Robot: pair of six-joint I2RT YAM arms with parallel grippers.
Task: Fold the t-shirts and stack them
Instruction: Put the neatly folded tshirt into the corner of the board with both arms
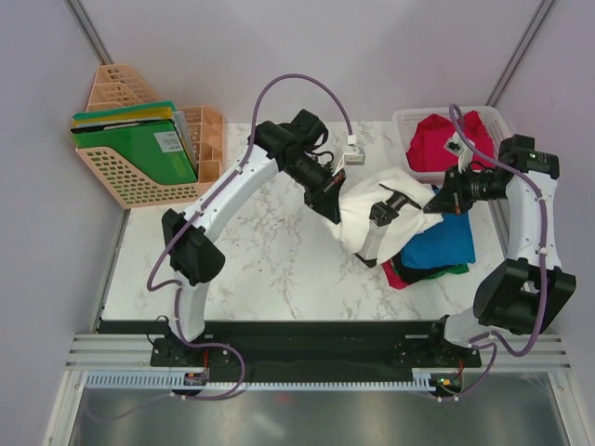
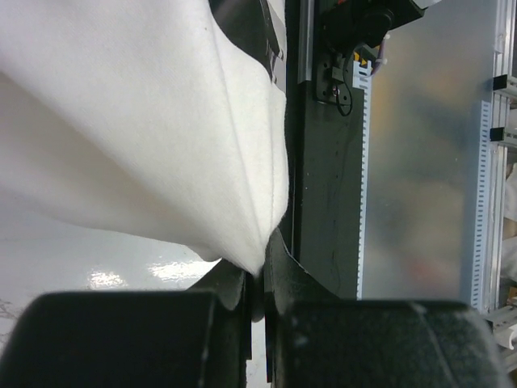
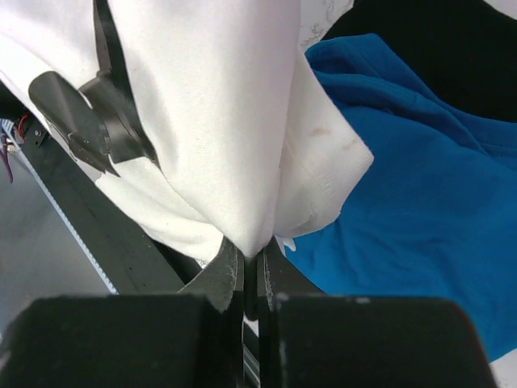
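Note:
My right gripper moves to the right in the top view over the blue t-shirt's bare side next and releases the white t-shirt there, because it still hangs too far left to cover the stack.
The large white t-shirt hangs bunched above the table between both grippers, black print showing on it. My left gripper is shut on its left edge; in the left wrist view the cloth tapers into the closed left gripper. My right gripper is shut on its right edge; in the right wrist view the white cloth is pinched at the right gripper. Under it lies a bright blue t-shirt on a small pile with red and green edges. A red t-shirt fills the basket.
A white mesh basket stands at the back right of the marble table. Peach file racks with green folders stand at the back left. The table's dark front rail runs along the near edge.

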